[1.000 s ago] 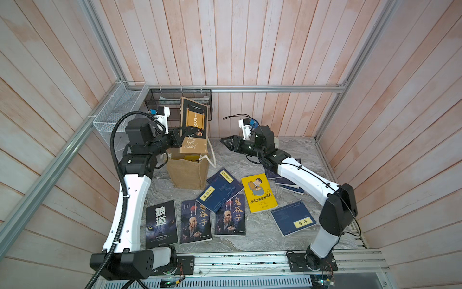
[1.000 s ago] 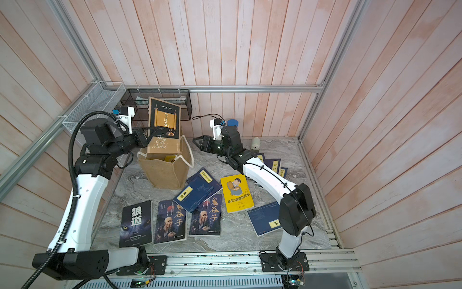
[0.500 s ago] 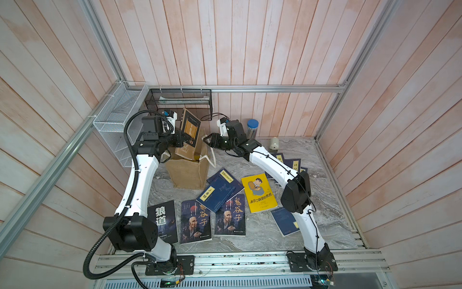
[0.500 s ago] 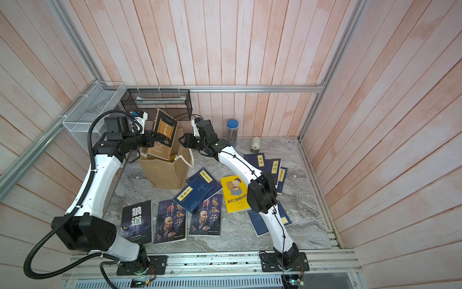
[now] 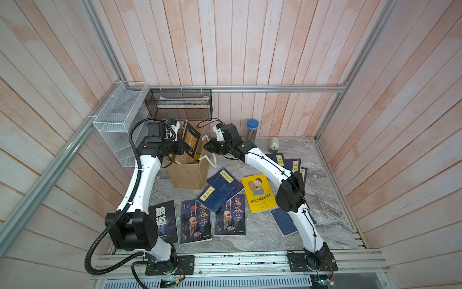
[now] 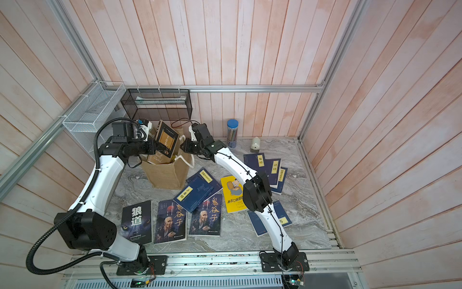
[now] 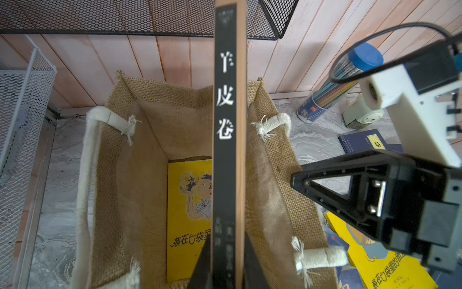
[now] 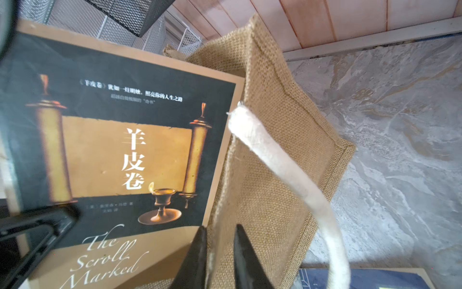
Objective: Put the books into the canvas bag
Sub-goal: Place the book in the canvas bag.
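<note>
I should lower my left gripper into the canvas bag and let go of the brown-black book over the yellow cartoon book (image 5: pixel 196 158) (image 7: pixel 187 200), because that cover is below the gripper inside.
The canvas bag (image 5: pixel 190 175) (image 6: pixel 170 175) stands open at the back left of the table. My left gripper (image 7: pixel 226 250) (image 5: pixel 181 147) is shut on a brown-black book (image 7: pixel 225 125) (image 8: pixel 112 150) (image 5: pixel 191 140), held upright and tilted over the bag's mouth. A yellow cartoon book (image 7: pixel 187 200) lies inside the bag (image 7: pixel 155 105). My right gripper (image 8: pixel 220 230) (image 5: pixel 206 147) (image 7: pixel 295 180) is open around the bag's side wall (image 8: pixel 275 150) at the rim, beside a white rope handle (image 8: pixel 287 170). Several more books lie flat on the table: black (image 5: pixel 163 220), two portrait covers (image 5: pixel 196 220), navy (image 5: pixel 220 190), yellow (image 5: pixel 258 192).
A black mesh basket (image 5: pixel 180 105) and a white wire rack (image 5: pixel 117 125) hang on the walls behind and left of the bag. A blue-capped pencil tube (image 5: pixel 251 130) and a small pale sharpener (image 5: pixel 274 144) stand at the back. More navy books (image 5: pixel 287 162) lie under the right arm.
The right arm swung left to the bag and its jaws stand open around the bag's rim. The left arm brought the book lower and more tilted over the bag's mouth.
</note>
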Tool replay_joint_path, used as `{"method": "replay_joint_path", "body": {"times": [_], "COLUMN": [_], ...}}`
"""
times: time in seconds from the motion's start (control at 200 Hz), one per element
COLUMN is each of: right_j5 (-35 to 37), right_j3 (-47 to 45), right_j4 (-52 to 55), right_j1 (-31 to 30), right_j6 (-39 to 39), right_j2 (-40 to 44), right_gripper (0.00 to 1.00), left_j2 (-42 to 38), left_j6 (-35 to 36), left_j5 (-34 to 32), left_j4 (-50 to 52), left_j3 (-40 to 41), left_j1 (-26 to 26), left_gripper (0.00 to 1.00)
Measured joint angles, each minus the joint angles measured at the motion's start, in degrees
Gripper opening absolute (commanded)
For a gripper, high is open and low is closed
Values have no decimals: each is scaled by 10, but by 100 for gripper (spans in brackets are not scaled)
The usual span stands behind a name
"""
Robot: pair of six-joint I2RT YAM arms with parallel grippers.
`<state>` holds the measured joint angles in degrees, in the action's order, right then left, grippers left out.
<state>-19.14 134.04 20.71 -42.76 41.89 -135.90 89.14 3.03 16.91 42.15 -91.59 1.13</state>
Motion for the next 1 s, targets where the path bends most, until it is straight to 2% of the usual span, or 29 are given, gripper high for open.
{"method": "replay_joint_path", "body": {"times": [0.06, 0.255, 0.525, 0.75, 0.91, 1.0], "right_j5": [0, -2, -2, 0, 3, 3], "right_j3": [0, -3, -4, -7, -12, -12], "right_j4": [-6, -19, -27, -30, -32, -32], "right_j1": [0, -1, -1, -1, -1, -1], "right_j6": [-1, 1, -2, -6, -12, -15], "right_j2": [0, 0, 0, 0, 0, 0], "right_gripper": [0, 0, 0, 0, 0, 0], "left_j2": [0, 15, 102, 166, 190, 191], "left_j6": [0, -3, -28, -33, -44, -49], "left_j5": [2, 21, 82, 93, 96, 91], "left_j4": [3, 8, 14, 17, 0, -7], "left_j3": [0, 0, 0, -1, -1, 2], "left_j1": [0, 0, 0, 0, 0, 0], "left_gripper": [0, 0, 0, 0, 4, 10]}}
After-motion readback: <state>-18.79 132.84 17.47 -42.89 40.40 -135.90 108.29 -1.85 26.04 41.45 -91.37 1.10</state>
